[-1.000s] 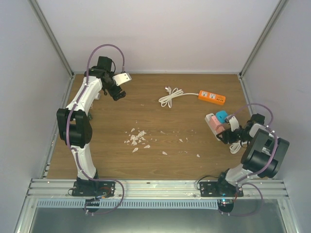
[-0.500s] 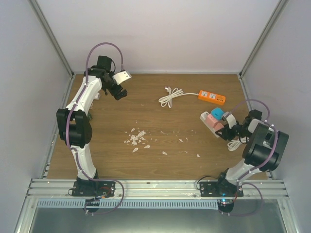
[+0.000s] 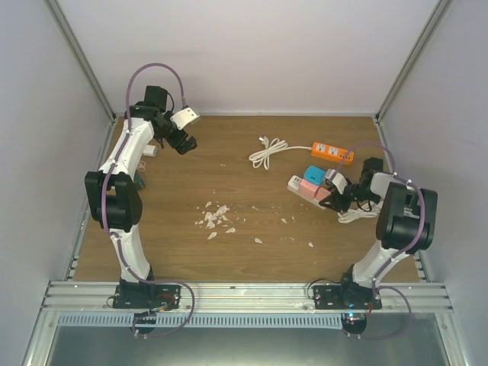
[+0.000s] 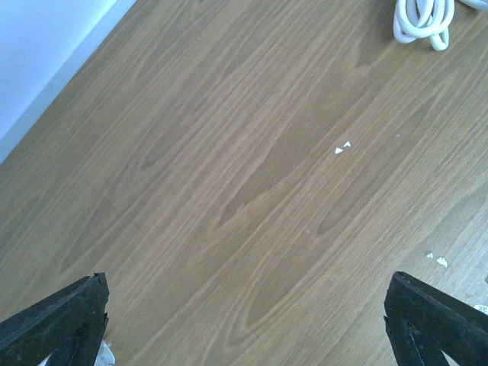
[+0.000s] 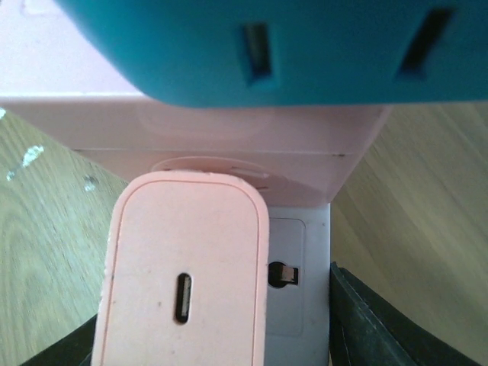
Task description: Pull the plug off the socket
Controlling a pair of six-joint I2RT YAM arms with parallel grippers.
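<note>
I will next move my left gripper to the right in the top view and down onto the blue plug [image 3: 313, 172], as it sits on the bigger pink plug.
A white socket strip [image 3: 294, 183] lies right of the table's middle, with pink plugs [image 3: 307, 184] standing in it and a blue plug [image 3: 313, 172] stacked on the bigger pink one. My right gripper [image 3: 329, 194] is at the strip's right end. In the right wrist view the small pink plug [image 5: 183, 282] fills the space between the jaws. The right finger [image 5: 366, 324] presses the edge of the white strip [image 5: 299, 290], and the left finger is mostly hidden under the plug. A bigger pink plug [image 5: 229, 130] and the blue plug [image 5: 267, 46] sit beyond. My left gripper [image 3: 186, 142] hangs open at the far left, above bare wood [image 4: 244, 328].
An orange power strip [image 3: 332, 152] with a coiled white cord [image 3: 267, 150] lies at the back. The white strip's own cord [image 3: 354, 213] trails to the right. White crumbs [image 3: 215, 216] are scattered mid-table. White walls stand close at the back, left and right.
My right gripper narrowed its jaws and swung left, and the white strip with its plugs moved left with it. The left arm shifted slightly and stayed open.
</note>
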